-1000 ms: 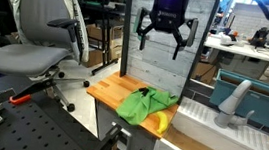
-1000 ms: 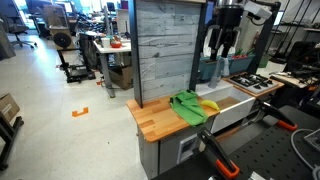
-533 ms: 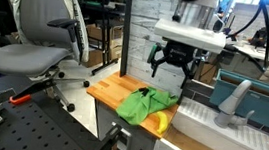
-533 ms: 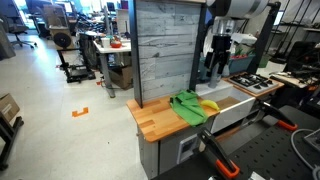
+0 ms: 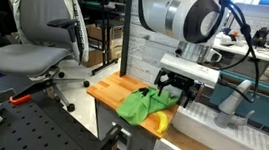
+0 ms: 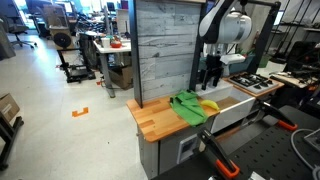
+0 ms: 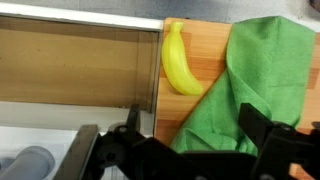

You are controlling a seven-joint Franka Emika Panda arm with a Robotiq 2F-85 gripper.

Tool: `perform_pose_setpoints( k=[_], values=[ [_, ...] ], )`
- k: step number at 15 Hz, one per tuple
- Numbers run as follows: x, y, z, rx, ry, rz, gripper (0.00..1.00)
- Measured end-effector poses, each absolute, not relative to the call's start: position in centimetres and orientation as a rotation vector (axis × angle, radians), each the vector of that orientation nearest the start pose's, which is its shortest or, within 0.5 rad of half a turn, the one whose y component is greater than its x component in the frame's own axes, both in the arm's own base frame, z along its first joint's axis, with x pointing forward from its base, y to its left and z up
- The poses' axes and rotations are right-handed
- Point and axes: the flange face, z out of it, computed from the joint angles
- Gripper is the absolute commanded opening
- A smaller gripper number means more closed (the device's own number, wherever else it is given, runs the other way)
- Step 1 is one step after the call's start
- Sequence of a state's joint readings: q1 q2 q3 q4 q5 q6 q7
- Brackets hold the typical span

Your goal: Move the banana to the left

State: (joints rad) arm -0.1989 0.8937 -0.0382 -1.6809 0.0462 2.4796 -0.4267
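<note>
The robot should next move its gripper away from the cloth, then lower it to the banana's end [image 7: 188,83] beside the cloth.
A yellow banana [image 7: 180,62] lies on the wooden counter [image 7: 205,50], at the counter edge beside the sink. A crumpled green cloth [image 7: 258,75] lies next to it and touches its lower end. In both exterior views the banana [image 5: 160,119] [image 6: 210,105] peeks out from beside the cloth [image 5: 141,104] [image 6: 186,107]. My gripper [image 7: 195,140] is open and empty. It hangs a little above the cloth, close to the banana, and it shows in both exterior views [image 5: 171,89] [image 6: 210,80].
A white sink [image 5: 215,122] with a grey faucet [image 5: 234,101] adjoins the counter on the banana's side. A grey plank wall [image 6: 165,45] stands behind the counter. An office chair [image 5: 43,35] stands beyond the counter's other end. A stove top [image 6: 250,84] lies past the sink.
The arm has come down from high in front of the plank wall to just above the cloth and banana. The gripper stayed open. Banana and cloth have not moved.
</note>
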Motion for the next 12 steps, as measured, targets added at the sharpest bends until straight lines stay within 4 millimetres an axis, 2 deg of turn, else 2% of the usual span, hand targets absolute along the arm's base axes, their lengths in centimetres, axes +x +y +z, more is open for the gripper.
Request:
perform_pose_setpoints(
  k=[6, 9, 12],
  values=[
    [63.1, -15.6, 2.3, -3.168, -0.331, 0.174, 1.0],
    [62.8, -15.4, 0.8, -3.185, -0.383, 0.19, 1.0],
    [62.8, -14.9, 0.3, -3.193, -0.438, 0.192, 1.0]
  ],
)
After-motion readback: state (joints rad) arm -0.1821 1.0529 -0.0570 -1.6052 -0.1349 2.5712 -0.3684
